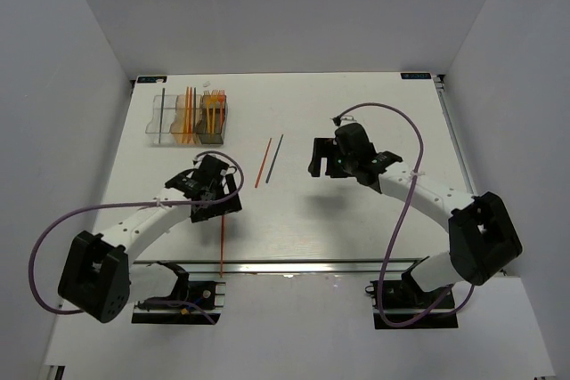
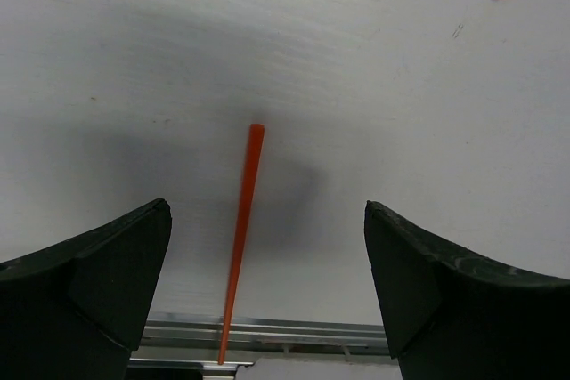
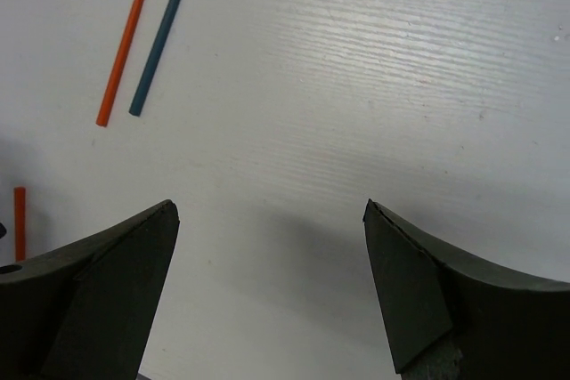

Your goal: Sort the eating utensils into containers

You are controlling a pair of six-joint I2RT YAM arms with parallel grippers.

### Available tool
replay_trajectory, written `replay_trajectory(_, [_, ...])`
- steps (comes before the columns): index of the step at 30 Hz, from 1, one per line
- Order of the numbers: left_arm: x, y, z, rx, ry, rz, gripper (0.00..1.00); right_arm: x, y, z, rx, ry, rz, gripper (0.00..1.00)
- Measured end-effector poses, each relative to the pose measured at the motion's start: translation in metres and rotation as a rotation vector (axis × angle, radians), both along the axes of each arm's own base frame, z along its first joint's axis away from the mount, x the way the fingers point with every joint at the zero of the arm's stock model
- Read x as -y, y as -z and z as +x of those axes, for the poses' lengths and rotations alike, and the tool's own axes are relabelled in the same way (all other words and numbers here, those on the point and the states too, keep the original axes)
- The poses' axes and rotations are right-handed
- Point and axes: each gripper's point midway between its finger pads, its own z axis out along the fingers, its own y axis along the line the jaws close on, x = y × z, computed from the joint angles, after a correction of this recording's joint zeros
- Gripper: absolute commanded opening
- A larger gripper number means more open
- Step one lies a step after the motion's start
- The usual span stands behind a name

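The red stick lies below the left gripper, between its open fingers, so the gripper should come down next onto the stick's far end and close its fingers there.
The containers [image 1: 189,119] stand in a row at the far left: clear, tan-orange, dark grey. A dark blue stick stands in the clear box, and several orange utensils [image 1: 212,106] stand in the other two. A red stick [image 1: 221,242] lies near the front rail. It shows in the left wrist view [image 2: 242,229] on the table between the open fingers of my left gripper [image 2: 267,211], nearer the left one. My left gripper [image 1: 221,200] hovers over its far end. An orange stick [image 1: 263,162] and a dark blue stick [image 1: 274,157] lie side by side mid-table. My right gripper [image 1: 318,159] is open and empty to their right.
A metal rail [image 1: 294,267] runs along the table's near edge. White walls enclose the table on three sides. In the right wrist view the orange stick [image 3: 126,42] and blue stick [image 3: 162,37] lie at upper left, away from the right gripper [image 3: 272,206].
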Motion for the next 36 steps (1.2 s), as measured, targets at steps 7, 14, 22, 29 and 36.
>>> replay_trajectory(7, [0.004, 0.044, -0.019, -0.137, 0.002, 0.054, 0.75, 0.016, -0.007, -0.002, 0.031, 0.003, -0.011, 0.89])
replay_trajectory(14, [0.007, 0.051, -0.016, -0.144, -0.006, 0.077, 0.16, 0.034, -0.024, -0.007, 0.087, 0.016, 0.015, 0.89])
replay_trajectory(22, [0.029, 0.05, -0.001, -0.1, 0.04, 0.042, 0.0, 0.056, -0.033, -0.011, 0.119, 0.044, 0.043, 0.89])
replay_trajectory(29, [0.026, 0.033, 0.002, -0.097, 0.125, 0.092, 0.0, 0.06, -0.041, -0.007, 0.132, 0.036, 0.083, 0.89])
replay_trajectory(36, [0.019, -0.064, 0.072, 0.19, 0.1, 0.216, 0.0, 0.061, -0.038, -0.008, 0.122, 0.021, 0.096, 0.89])
